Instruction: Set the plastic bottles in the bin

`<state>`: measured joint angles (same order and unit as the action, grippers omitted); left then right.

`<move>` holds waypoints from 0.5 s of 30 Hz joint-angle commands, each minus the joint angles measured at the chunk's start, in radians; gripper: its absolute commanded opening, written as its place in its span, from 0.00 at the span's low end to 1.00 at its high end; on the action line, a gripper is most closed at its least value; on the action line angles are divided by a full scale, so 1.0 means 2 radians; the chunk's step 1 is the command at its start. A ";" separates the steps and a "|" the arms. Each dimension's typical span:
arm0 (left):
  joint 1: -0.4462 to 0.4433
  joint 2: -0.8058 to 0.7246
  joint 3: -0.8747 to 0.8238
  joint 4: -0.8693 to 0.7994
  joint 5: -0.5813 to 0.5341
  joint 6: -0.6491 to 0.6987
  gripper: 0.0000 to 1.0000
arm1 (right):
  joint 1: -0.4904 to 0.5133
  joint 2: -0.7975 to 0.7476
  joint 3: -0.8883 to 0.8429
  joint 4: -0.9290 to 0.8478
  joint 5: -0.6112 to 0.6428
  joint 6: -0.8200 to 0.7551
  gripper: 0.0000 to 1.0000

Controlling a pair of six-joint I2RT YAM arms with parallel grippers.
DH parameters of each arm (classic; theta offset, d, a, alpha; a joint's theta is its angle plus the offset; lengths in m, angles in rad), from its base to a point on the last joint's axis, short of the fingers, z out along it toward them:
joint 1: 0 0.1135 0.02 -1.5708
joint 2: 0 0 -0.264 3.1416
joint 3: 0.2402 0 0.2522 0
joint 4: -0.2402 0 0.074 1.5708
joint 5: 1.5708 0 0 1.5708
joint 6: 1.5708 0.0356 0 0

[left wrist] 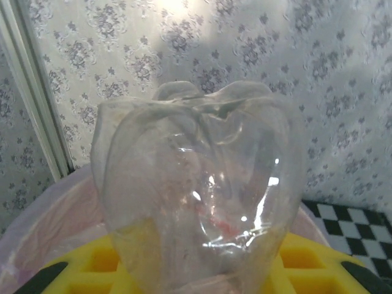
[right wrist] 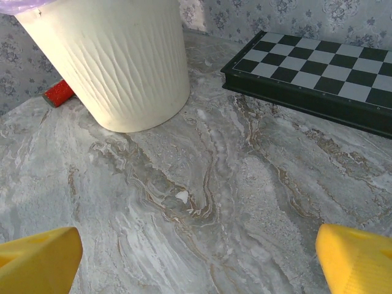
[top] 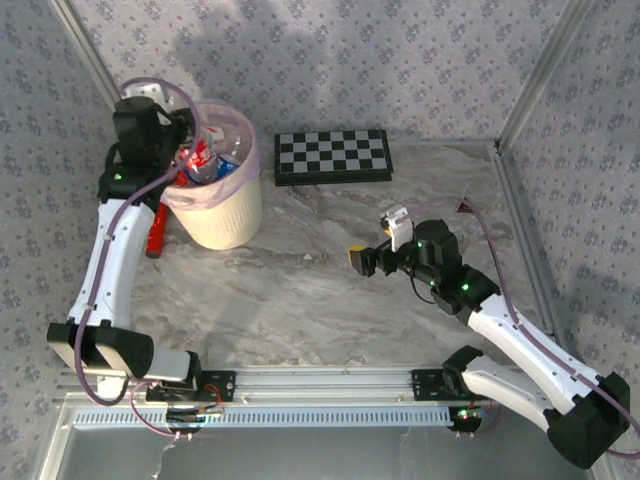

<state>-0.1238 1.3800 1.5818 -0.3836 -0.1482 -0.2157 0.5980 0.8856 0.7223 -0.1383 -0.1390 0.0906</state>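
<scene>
My left gripper moves next from the bin's rim across and down to the bin's open middle, toward the chequered board, to release the clear plastic bottle.
My left gripper (top: 183, 150) hangs over the left rim of the bin (top: 225, 215), a cream-white bucket lined with a pink bag. It is shut on a clear plastic bottle (left wrist: 196, 184), whose crumpled base faces the left wrist camera between the yellow fingers (left wrist: 86, 269). Several plastic bottles (top: 212, 160) with red and blue labels lie inside the bin. My right gripper (top: 365, 260) hovers open over bare marble right of the bin, and nothing lies between its yellow fingertips (right wrist: 37, 257). The bin's ribbed wall (right wrist: 122, 61) stands ahead of it to the left.
A black-and-white chequered board (top: 333, 156) lies at the back of the table, right of the bin. A long red cylinder (top: 157, 232) lies on the table at the bin's left, under my left arm. Patterned walls and metal posts enclose the table.
</scene>
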 commanded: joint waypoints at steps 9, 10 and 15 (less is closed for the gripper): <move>-0.058 -0.021 -0.132 0.064 -0.055 0.083 0.00 | -0.001 -0.008 -0.004 0.009 -0.003 0.006 1.00; -0.058 -0.022 -0.138 0.065 -0.055 0.081 0.00 | -0.001 -0.008 -0.004 0.008 -0.003 0.006 1.00; -0.059 -0.033 -0.113 0.048 -0.032 0.069 0.15 | -0.002 -0.006 -0.001 0.006 -0.003 0.004 1.00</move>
<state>-0.2367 1.3159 1.3361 -0.1875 -0.2466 -0.0788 0.5976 0.8772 0.7223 -0.1387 -0.1390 0.0902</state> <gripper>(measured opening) 0.358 0.998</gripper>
